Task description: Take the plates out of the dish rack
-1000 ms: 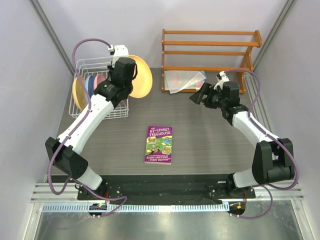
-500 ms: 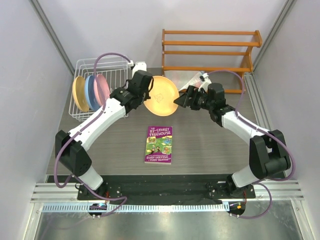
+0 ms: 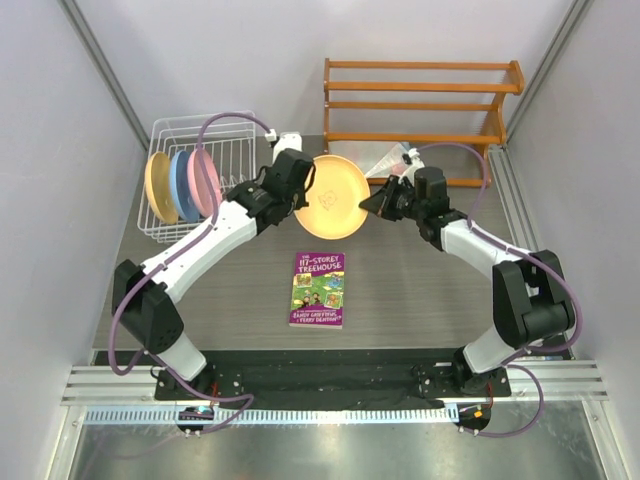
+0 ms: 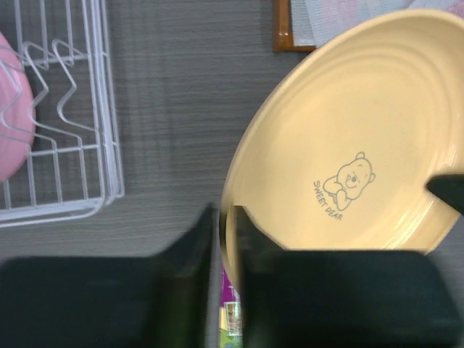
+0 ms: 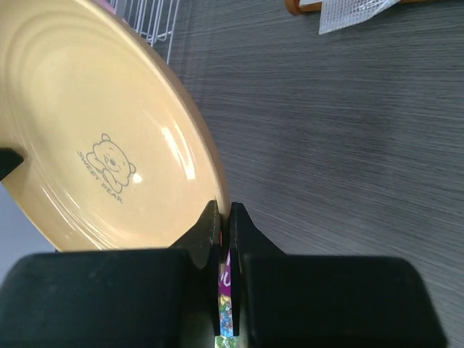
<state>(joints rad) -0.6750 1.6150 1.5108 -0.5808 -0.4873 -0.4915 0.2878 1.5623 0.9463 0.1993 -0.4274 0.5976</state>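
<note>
The bare tabletop before the shelf is clear. My right gripper will move down and to the right in the top view and let go of the plate's rim there.
A yellow plate (image 3: 332,197) with a bear print hangs in the air over the table's middle, between both grippers. My right gripper (image 3: 372,203) is shut on its right rim; the right wrist view shows the gripper (image 5: 225,210) pinching the plate (image 5: 94,130). My left gripper (image 3: 305,190) straddles the left rim; in the left wrist view the gripper (image 4: 225,214) stands slightly parted round the plate (image 4: 348,145). The white dish rack (image 3: 235,125) at the back left holds a yellow plate (image 3: 156,187), a blue plate (image 3: 182,185) and a pink plate (image 3: 205,180) on edge.
A purple book (image 3: 318,288) lies flat just below the held plate. An orange wooden shelf (image 3: 420,100) stands at the back right with a clear plastic bag (image 3: 385,158) under it. Grey walls close in on both sides.
The left arm carried the yellow plate from beside the rack to the table's middle. The right arm swung in and shut on its right rim, and the left jaws have loosened.
</note>
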